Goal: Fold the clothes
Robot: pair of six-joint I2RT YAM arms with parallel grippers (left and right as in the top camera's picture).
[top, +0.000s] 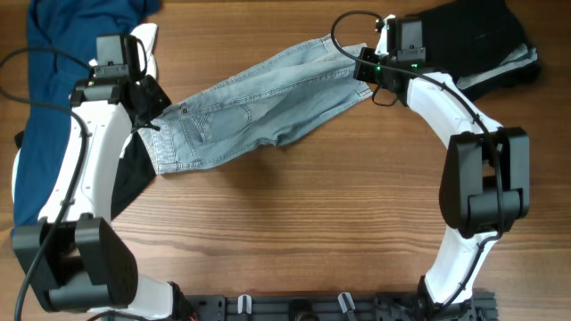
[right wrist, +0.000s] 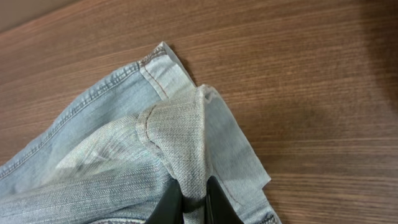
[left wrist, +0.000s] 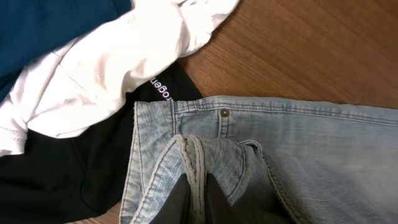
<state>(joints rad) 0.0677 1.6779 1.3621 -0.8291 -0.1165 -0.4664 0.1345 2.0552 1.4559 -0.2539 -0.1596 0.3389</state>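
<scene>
The pinched waistband stands raised above the lower denim, so my left gripper will next move back and down onto the jeans' near end (top: 181,150) (left wrist: 138,198) and release the waistband.
The light-blue denim jeans (top: 259,102) lie stretched across the table from the left arm to the right arm. My left gripper (top: 153,120) is shut on the jeans' waistband; in the left wrist view the fingers (left wrist: 196,199) pinch a stitched fold of denim (left wrist: 261,143). My right gripper (top: 364,67) is shut on the hemmed leg end; in the right wrist view the fingers (right wrist: 194,202) pinch bunched denim (right wrist: 124,155). A navy garment (top: 53,98), a white one (left wrist: 106,68) and a black one with a white logo (left wrist: 68,174) lie at the left.
A dark garment pile (top: 482,40) lies at the back right behind the right arm. Bare wood tabletop (top: 312,223) spreads in front of the jeans. The arm bases stand at the front edge.
</scene>
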